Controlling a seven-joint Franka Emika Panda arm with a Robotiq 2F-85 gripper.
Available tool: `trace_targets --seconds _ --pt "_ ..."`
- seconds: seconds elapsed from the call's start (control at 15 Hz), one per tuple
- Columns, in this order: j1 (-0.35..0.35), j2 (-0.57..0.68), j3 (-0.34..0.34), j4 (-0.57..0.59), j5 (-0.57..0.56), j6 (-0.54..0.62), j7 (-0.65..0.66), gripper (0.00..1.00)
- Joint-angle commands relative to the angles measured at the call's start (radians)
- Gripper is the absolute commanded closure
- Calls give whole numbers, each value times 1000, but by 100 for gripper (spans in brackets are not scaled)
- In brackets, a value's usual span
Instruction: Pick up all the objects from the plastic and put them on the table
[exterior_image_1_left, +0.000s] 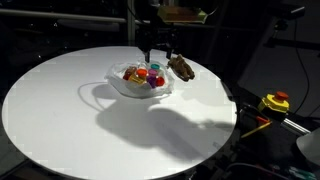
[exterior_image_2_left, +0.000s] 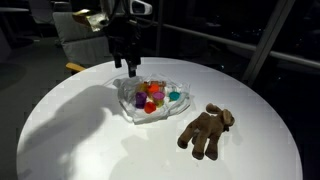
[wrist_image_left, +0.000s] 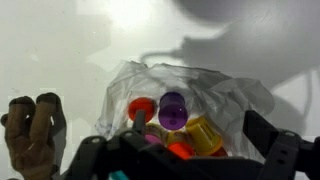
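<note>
The gripper moves down around the purple object (exterior_image_2_left: 141, 99) (wrist_image_left: 173, 110) next and closes, since the object lies uncovered below, between the gripper's open fingers.
A crumpled clear plastic container (exterior_image_1_left: 118, 88) (exterior_image_2_left: 124, 99) (wrist_image_left: 230, 95) sits at the far middle of the white round table (exterior_image_1_left: 90, 125) (exterior_image_2_left: 80, 140). It holds several small coloured objects (exterior_image_1_left: 146, 75) (exterior_image_2_left: 153, 97); in the wrist view I see a purple one (wrist_image_left: 173, 108), a red one (wrist_image_left: 141, 108) and a yellow one (wrist_image_left: 203, 135). My gripper (exterior_image_1_left: 158, 55) (exterior_image_2_left: 125, 66) (wrist_image_left: 182, 142) hangs open and empty just above the container, its fingers wide apart over the objects.
A brown stuffed toy (exterior_image_1_left: 181, 68) (exterior_image_2_left: 205, 130) (wrist_image_left: 30, 128) lies on the table beside the container. A yellow box with a red button (exterior_image_1_left: 275, 101) sits off the table's edge. A chair (exterior_image_2_left: 72, 32) stands behind the table.
</note>
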Motion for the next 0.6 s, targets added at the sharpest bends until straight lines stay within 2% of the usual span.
trace_targets --seconds 0.0,0.27,0.53 --pt "-6 132 -10 103 84 10 -78 0" --pt "3 218 -29 161 129 -6 -104 0" --pt "10 272 -53 194 126 -2 -92 0"
